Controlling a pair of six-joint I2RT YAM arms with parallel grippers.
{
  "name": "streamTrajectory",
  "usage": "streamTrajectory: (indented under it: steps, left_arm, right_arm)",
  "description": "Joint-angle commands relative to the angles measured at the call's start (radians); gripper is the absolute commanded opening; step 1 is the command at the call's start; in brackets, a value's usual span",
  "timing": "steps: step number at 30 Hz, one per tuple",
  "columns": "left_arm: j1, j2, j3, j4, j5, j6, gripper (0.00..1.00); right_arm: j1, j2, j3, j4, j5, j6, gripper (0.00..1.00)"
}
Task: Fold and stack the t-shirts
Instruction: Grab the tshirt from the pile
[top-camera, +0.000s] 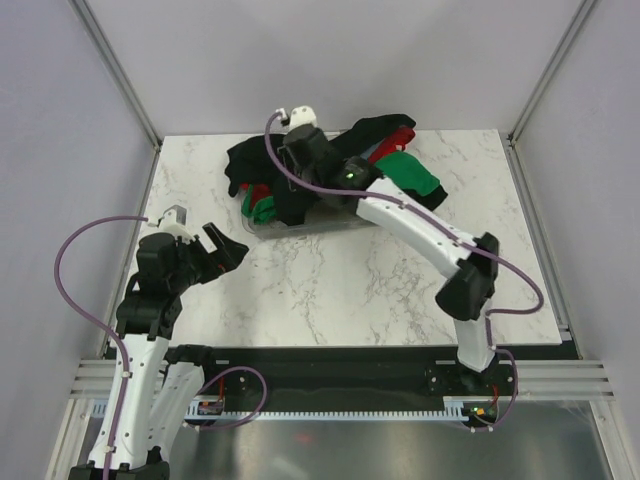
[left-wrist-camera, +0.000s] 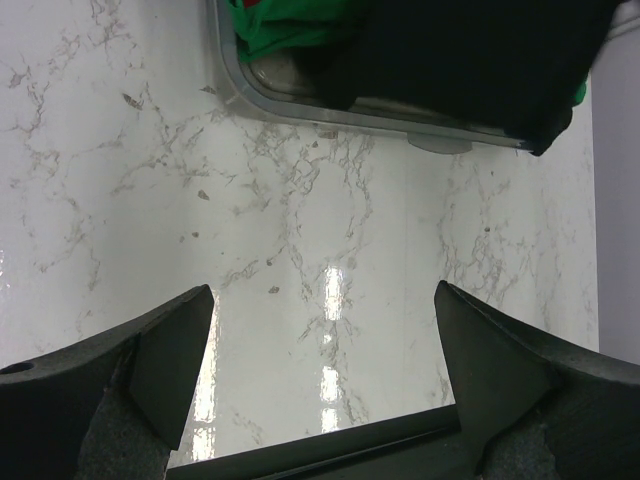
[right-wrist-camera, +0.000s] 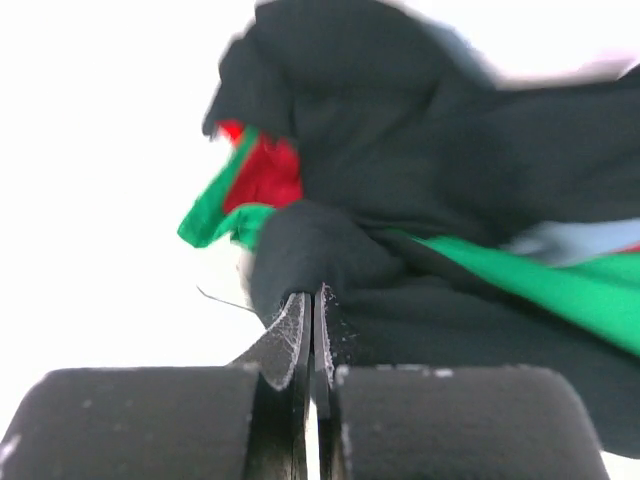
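Note:
My left gripper moves outward and down next to close at the tray's end (top-camera: 243, 204) (left-wrist-camera: 219, 42) by the red and green cloth. The gripper hangs open over bare table.
A heap of t-shirts lies in a clear tray (top-camera: 318, 226) at the back middle of the table: black (top-camera: 380, 128), green (top-camera: 415, 175) and red (top-camera: 258, 192). My right gripper (top-camera: 290, 195) reaches into the left side of the heap. In the right wrist view the gripper (right-wrist-camera: 313, 295) is shut on a fold of a black t-shirt (right-wrist-camera: 300, 250), with green (right-wrist-camera: 560, 280), red (right-wrist-camera: 265, 165) and pale blue (right-wrist-camera: 590, 240) cloth behind it. My left gripper (top-camera: 228, 245) is open and empty over bare table to the left of the tray, as its wrist view (left-wrist-camera: 322, 295) shows.
The tray's rim (left-wrist-camera: 300, 105) shows at the top of the left wrist view, with black (left-wrist-camera: 470, 60) and green (left-wrist-camera: 270, 35) cloth hanging over it. White marble tabletop (top-camera: 340, 285) lies in front of the tray. Grey walls close in the table's sides and back.

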Motion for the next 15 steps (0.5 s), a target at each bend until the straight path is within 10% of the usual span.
streamTrajectory:
  steps: [1, 15]
  left_arm:
    - [0.001, -0.006, 0.020, 0.012, 0.017, 0.028, 1.00]
    - [0.001, 0.009, 0.017, 0.011, 0.005, 0.027, 1.00]
  right_arm:
    - [0.034, -0.251, 0.126, 0.088, 0.040, -0.052, 0.00]
    - [0.053, -0.538, 0.123, 0.177, 0.077, -0.216, 0.00]
